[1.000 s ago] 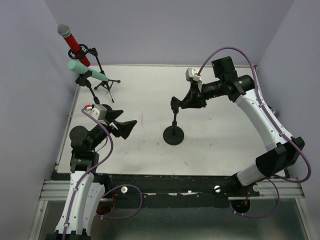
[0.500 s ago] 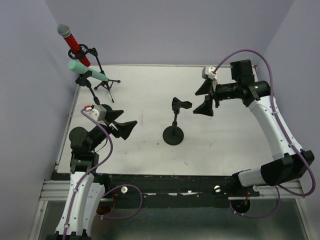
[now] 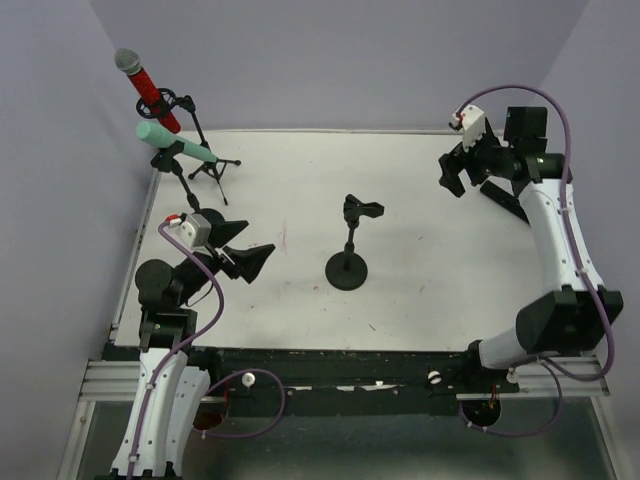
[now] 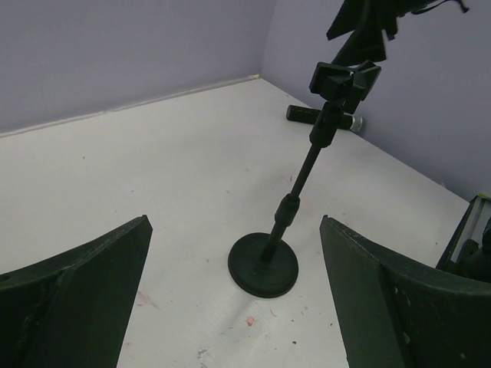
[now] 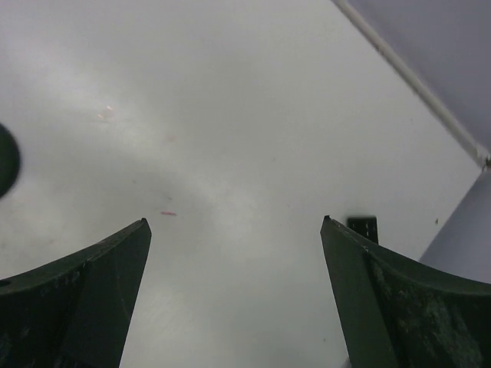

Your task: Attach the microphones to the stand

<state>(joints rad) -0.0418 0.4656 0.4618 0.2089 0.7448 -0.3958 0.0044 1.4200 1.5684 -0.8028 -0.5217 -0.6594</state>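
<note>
The right gripper lowers and shifts toward the right in the top view next, onto the black microphone's flat end [image 3: 490, 189] [image 5: 362, 228], since it lies below on the table.
A black stand with a round base [image 3: 347, 270] and an empty clip [image 3: 362, 208] rises at the table's middle; the left wrist view shows its base [image 4: 263, 265] and clip [image 4: 343, 77]. The red microphone [image 3: 148, 88] and the mint-green microphone [image 3: 176, 146] sit tilted in stands at the back left. A black microphone [image 4: 305, 113] lies on the table near the right wall, partly hidden behind the stand's pole. My left gripper [image 3: 250, 245] [image 4: 234, 220] is open, facing the stand from the left. My right gripper [image 3: 467, 175] [image 5: 235, 221] is open and empty at the back right.
The two back-left stands, one a tripod [image 3: 212, 172], crowd that corner. Purple walls close the table on three sides. A small black rectangle [image 5: 362, 228] shows on the table ahead of my right gripper. The base's edge [image 5: 6, 161] appears at that view's left.
My right gripper opened, let go of the middle stand's clip and drew back to the back right corner. The left arm barely moved.
</note>
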